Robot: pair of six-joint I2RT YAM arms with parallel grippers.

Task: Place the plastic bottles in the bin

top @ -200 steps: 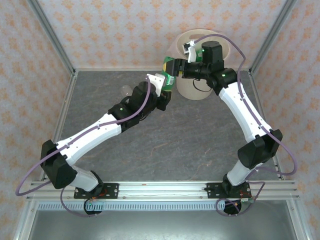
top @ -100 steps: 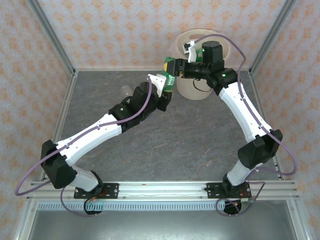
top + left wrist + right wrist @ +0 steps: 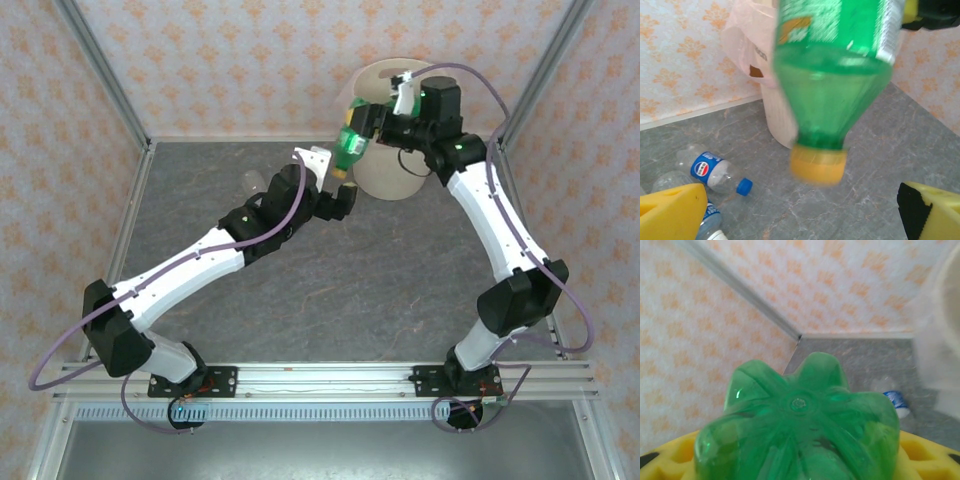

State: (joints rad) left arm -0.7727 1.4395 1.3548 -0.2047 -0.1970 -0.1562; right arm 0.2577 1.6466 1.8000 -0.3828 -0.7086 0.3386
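Observation:
My right gripper is holding the green bottle (image 3: 350, 146). It will carry the bottle away from my base and over the bin's opening, then let it go.
A green plastic bottle (image 3: 350, 146) with a yellow cap (image 3: 818, 165) hangs cap-down just left of the bin (image 3: 400, 175). My right gripper (image 3: 366, 128) is shut on its upper body, and its ribbed base (image 3: 800, 415) sits between the yellow fingers (image 3: 925, 452). My left gripper (image 3: 338, 200) stands open below the bottle, its yellow pads (image 3: 670, 212) wide apart and clear of the cap. The bin (image 3: 780, 120) is a cream-white bucket with a thin clear liner (image 3: 747, 35). Clear bottles with blue and white caps (image 3: 715, 171) lie on the table to the left.
One clear bottle (image 3: 707, 220) lies partly behind my left pad, and one shows past the left arm (image 3: 250, 182). The grey table (image 3: 380, 280) is walled by patterned panels. The bin (image 3: 945, 330) stands against the back wall.
My left gripper has opened and let go of the green bottle. The right gripper has kept the bottle, tilted it cap-down and shifted slightly right toward the bin.

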